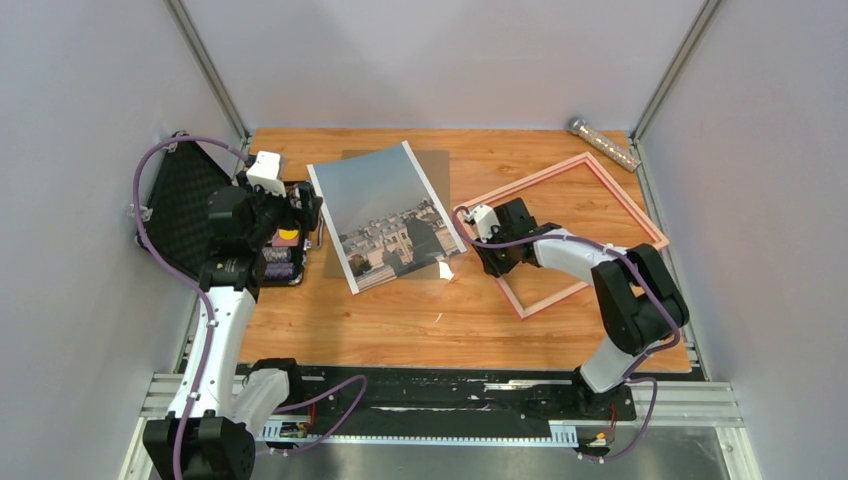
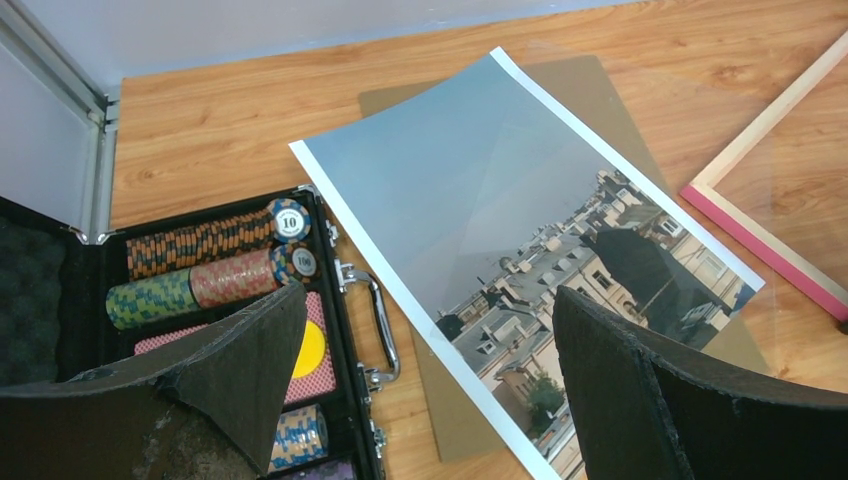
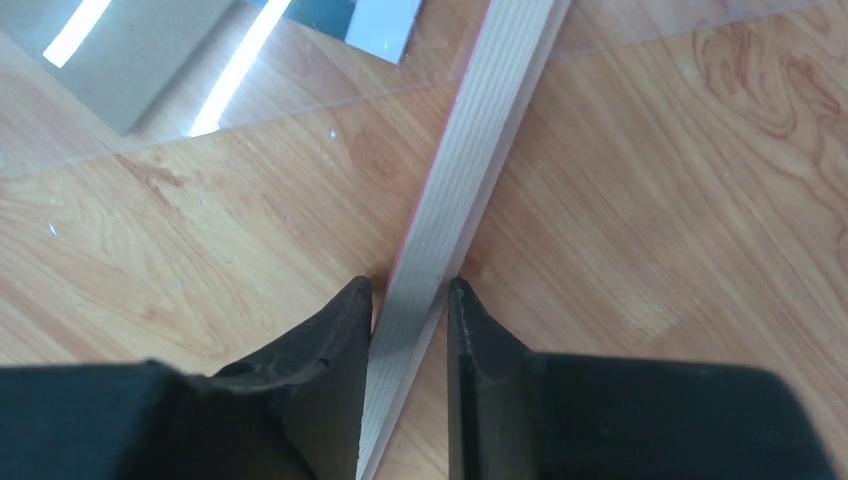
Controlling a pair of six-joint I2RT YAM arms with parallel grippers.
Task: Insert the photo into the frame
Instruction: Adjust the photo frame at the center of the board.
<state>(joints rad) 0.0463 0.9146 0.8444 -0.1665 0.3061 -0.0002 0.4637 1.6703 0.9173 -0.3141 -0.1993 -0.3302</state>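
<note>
My right gripper turns and draws back to bare tabletop on its right in the top view next, releasing the frame (image 1: 625, 200) off the clear sheet.
The photo (image 1: 390, 215), a city print with a white border, lies in the table's middle on a brown backing board (image 1: 435, 165). In the left wrist view the photo (image 2: 500, 230) lies ahead of my left gripper (image 2: 430, 295). That gripper (image 1: 303, 208) is open and empty, and hovers over the chip case and the photo's left edge. The pink frame (image 1: 625, 200) lies flat to the right of the photo. My right gripper (image 1: 492, 262) is shut on its near-left rail (image 3: 480, 150), which runs between the fingertips of that gripper (image 3: 410, 290).
An open black case of poker chips (image 2: 200, 270) sits at the left, its lid (image 1: 185, 200) against the wall. A metal cylinder (image 1: 603, 144) lies at the back right corner. A clear sheet seems to overlap the photo's right side (image 2: 650, 200). Grey walls enclose the table.
</note>
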